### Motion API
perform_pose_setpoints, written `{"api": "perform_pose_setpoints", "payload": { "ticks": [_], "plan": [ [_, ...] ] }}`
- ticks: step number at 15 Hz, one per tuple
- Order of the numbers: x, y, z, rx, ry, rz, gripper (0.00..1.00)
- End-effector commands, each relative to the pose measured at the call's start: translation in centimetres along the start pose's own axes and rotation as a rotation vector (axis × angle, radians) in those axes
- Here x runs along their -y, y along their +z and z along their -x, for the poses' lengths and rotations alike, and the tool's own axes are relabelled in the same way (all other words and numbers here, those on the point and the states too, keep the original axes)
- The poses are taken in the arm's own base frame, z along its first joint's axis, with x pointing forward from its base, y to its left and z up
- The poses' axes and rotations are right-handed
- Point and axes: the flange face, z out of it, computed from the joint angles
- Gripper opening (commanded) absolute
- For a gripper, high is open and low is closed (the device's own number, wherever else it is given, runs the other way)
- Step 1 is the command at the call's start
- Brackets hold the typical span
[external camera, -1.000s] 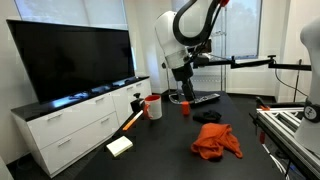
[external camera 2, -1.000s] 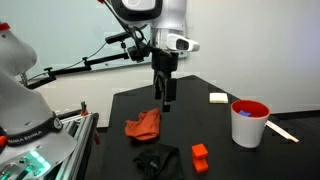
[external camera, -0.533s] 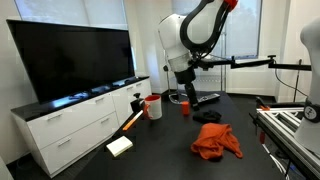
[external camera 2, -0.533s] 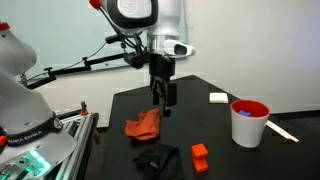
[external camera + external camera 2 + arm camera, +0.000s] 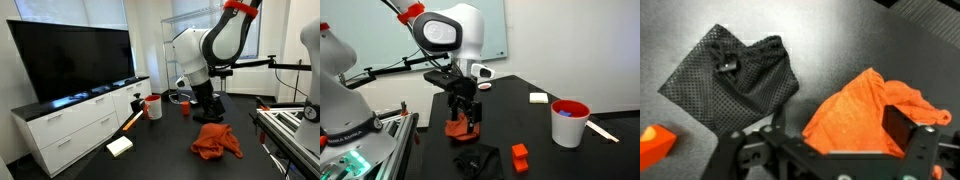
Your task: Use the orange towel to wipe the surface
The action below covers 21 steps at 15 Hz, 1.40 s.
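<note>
I will next move my gripper away from the black mesh cloth, turn it and lower it onto the towel's top fold (image 5: 212, 134) (image 5: 873, 122), as one finger is over bare table.
The orange towel (image 5: 216, 140) lies crumpled on the black table (image 5: 160, 150); it also shows in the other exterior view (image 5: 461, 127) and fills the lower right of the wrist view (image 5: 853, 112). My gripper (image 5: 211, 116) is still above the table in both exterior views (image 5: 466, 117), not yet down at the towel. In the wrist view the gripper (image 5: 838, 135) is open, its jaws standing above either side of the towel's near fold. One dark fingertip (image 5: 904, 128) hangs above the towel. The tips do not touch the table.
A black mesh cloth (image 5: 735, 70) lies beside the towel (image 5: 475, 158), with a small orange block (image 5: 519, 156) near it. A white cup with a red rim (image 5: 568, 122) and a white pad (image 5: 538, 97) stand farther off. A large TV (image 5: 70, 58) sits on a white cabinet.
The arm has swung over and come down lower towards the orange towel, but has not reached it. The towel has not moved.
</note>
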Motion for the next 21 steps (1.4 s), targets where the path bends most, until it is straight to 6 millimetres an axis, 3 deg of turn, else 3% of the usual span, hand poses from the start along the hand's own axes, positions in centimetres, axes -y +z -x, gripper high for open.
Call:
{"api": "perform_pose_setpoints", "payload": {
  "ticks": [1, 4, 9, 12, 18, 19, 20, 21],
  "plan": [
    [1.1, -0.1, 1.3, -0.050, -0.176, 0.046, 1.00],
    [1.4, -0.3, -0.8, -0.094, -0.265, 0.093, 1.00],
    [4.7, -1.1, -3.6, -0.151, -0.352, 0.137, 1.00],
    [5.9, -1.0, -3.6, -0.096, -0.353, 0.124, 1.00],
    [6.0, 0.0, -3.6, -0.082, -0.357, 0.107, 1.00],
    [6.0, 0.1, -3.7, -0.084, -0.356, 0.106, 0.94],
    [5.9, 0.2, -3.7, -0.077, -0.362, 0.109, 0.75],
    [5.9, 0.5, -3.8, -0.077, -0.371, 0.114, 0.70]
  ]
}}
